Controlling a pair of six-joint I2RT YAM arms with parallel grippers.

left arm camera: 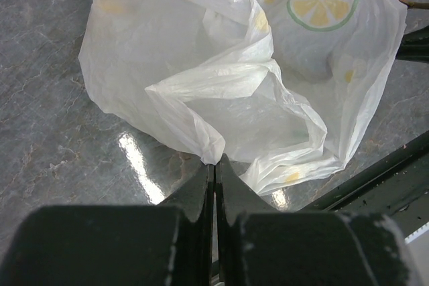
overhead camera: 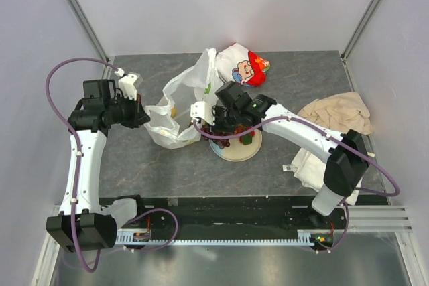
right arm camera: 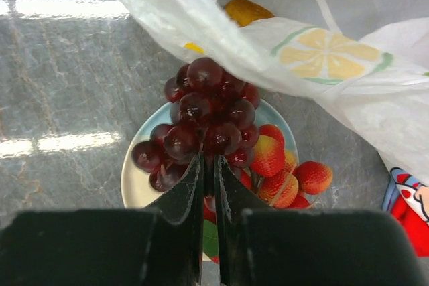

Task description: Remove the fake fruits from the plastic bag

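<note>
The pale plate (overhead camera: 234,157) is below my right gripper. My right gripper will next lower the grape bunch onto that plate beside the strawberries and let go of the bunch's stem.
The translucent plastic bag (overhead camera: 175,98) with lemon prints lies crumpled left of centre. My left gripper (overhead camera: 143,117) is shut on a fold of the bag's edge (left arm camera: 214,164) well above the table. My right gripper (right arm camera: 208,159) is shut on the stem of the dark purple grape bunch (right arm camera: 201,125) and holds it over a small pale plate (right arm camera: 134,185). Red strawberries (right arm camera: 271,155) and a green piece (right arm camera: 211,239) lie on the plate. An orange-brown fruit (right arm camera: 247,11) shows behind the bag's hanging edge (right arm camera: 301,58). In the top view my right gripper (overhead camera: 223,128) is over the plate (overhead camera: 234,157).
A white-and-red cartoon-printed packet (overhead camera: 247,66) lies behind the bag. A beige towel (overhead camera: 338,113) and a white cloth (overhead camera: 308,165) lie at the right edge of the grey tabletop. The enclosure walls stand on three sides.
</note>
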